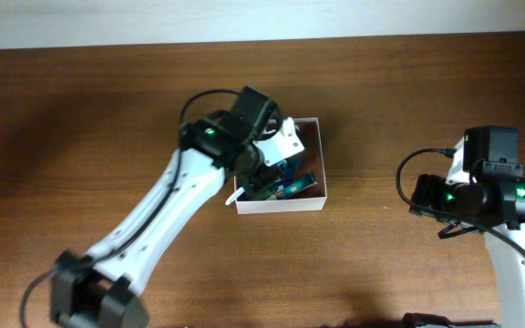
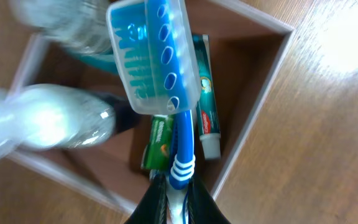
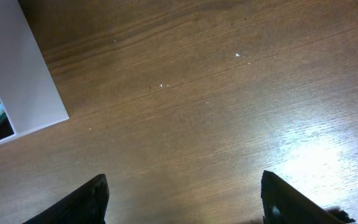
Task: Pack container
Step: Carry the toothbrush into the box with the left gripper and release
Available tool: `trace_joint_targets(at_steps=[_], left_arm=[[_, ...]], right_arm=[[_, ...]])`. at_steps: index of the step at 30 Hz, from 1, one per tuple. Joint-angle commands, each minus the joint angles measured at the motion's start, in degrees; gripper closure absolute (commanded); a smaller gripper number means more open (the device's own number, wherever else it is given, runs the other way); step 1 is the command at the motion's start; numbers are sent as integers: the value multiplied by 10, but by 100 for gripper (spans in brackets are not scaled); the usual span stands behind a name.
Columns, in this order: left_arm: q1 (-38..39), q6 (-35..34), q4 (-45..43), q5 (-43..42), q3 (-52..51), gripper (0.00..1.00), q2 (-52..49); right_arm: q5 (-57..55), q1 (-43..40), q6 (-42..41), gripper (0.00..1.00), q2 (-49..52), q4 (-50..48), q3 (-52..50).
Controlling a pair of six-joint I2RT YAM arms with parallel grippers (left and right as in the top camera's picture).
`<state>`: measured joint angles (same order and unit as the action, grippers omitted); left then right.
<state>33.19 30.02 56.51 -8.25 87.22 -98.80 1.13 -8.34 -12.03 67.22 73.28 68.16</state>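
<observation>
The toothpaste tube [image 2: 206,102] is below my left gripper and to its right in the overhead view. I need to lower the toothbrush [image 2: 180,149] there, clear of bottles, and let it go.
The container [image 1: 281,204] is a square white-walled box with a brownish-pink floor [image 2: 241,81], at the table's middle. My left gripper [image 2: 177,202] is shut on a blue and white toothbrush [image 2: 180,149] whose head sits in a clear blue cap [image 2: 154,56], held over the container. Inside lie a toothpaste tube [image 2: 207,118], a small green box [image 2: 159,142] and clear bottles [image 2: 48,118]. My right gripper [image 3: 182,199] is open and empty above bare table, right of the container's white wall [image 3: 23,81].
The brown wooden table [image 1: 408,100] surrounds the container. The left arm [image 1: 167,219] reaches in from the front left. The right arm [image 1: 481,191] stands at the right edge.
</observation>
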Motion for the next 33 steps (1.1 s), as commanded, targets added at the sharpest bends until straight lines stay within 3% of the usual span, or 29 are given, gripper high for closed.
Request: trace_joint_targets(at_steps=[1, 4, 15, 29, 30, 33], left_arm=[[12, 18, -16, 7, 2, 99, -37], [23, 18, -33, 21, 2, 99, -49], [89, 123, -62, 102, 2, 100, -53], [85, 120, -53, 102, 0, 99, -101], [85, 120, -48, 102, 0, 98, -106], [85, 120, -41, 102, 0, 71, -107]], right_arm=[[-5, -3, -2, 29, -3, 1, -2], [-5, -3, -2, 29, -3, 0, -6], [-5, -3, -2, 29, -3, -10, -14], [-5, -3, -2, 29, -3, -8, -14], [-5, -3, -2, 29, -3, -8, -14], [-5, -3, -2, 29, -3, -8, -14]])
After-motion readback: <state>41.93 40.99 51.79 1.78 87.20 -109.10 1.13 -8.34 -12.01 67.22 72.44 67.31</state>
